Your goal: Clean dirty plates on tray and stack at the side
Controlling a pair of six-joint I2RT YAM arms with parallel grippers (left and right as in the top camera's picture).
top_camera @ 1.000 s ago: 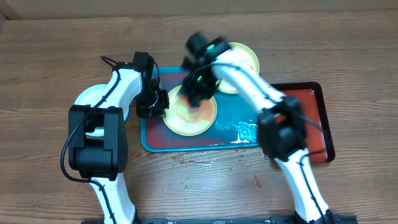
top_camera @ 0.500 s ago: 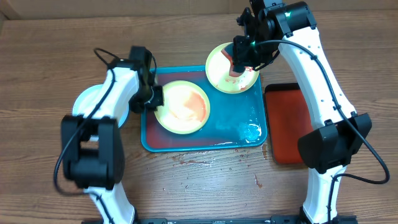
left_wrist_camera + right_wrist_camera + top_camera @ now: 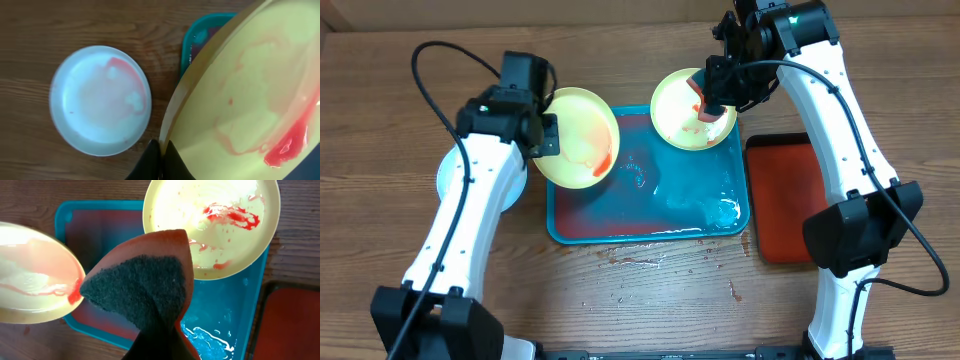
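Observation:
I will next move my left gripper left in the overhead view and down onto the light blue plate [image 3: 514, 184] [image 3: 100, 100] to release, as it lies below on that side.
My left gripper [image 3: 542, 135] is shut on the rim of a pale yellow-green plate [image 3: 578, 135] and holds it tilted above the left edge of the teal-rimmed tray [image 3: 650, 215]. In the left wrist view the jaws [image 3: 162, 156] pinch this plate [image 3: 250, 95], which has a red sauce streak. A light blue plate [image 3: 100, 100] with a faint red smear lies on the table left of the tray. My right gripper [image 3: 708, 92] is shut on an orange and dark green sponge [image 3: 145, 285], above a second yellow-green plate [image 3: 210, 220] with red sauce at the tray's far right corner.
A smaller black-rimmed red tray [image 3: 785, 200] lies right of the teal tray. Wet streaks and foam [image 3: 720, 210] sit on the teal tray's near right part. Red spots mark the wooden table [image 3: 650, 260] in front of the tray.
My left gripper has lifted the yellow-green plate off the tray and tilted it up and to the left. The right gripper with the sponge has risen and moved over the far plate.

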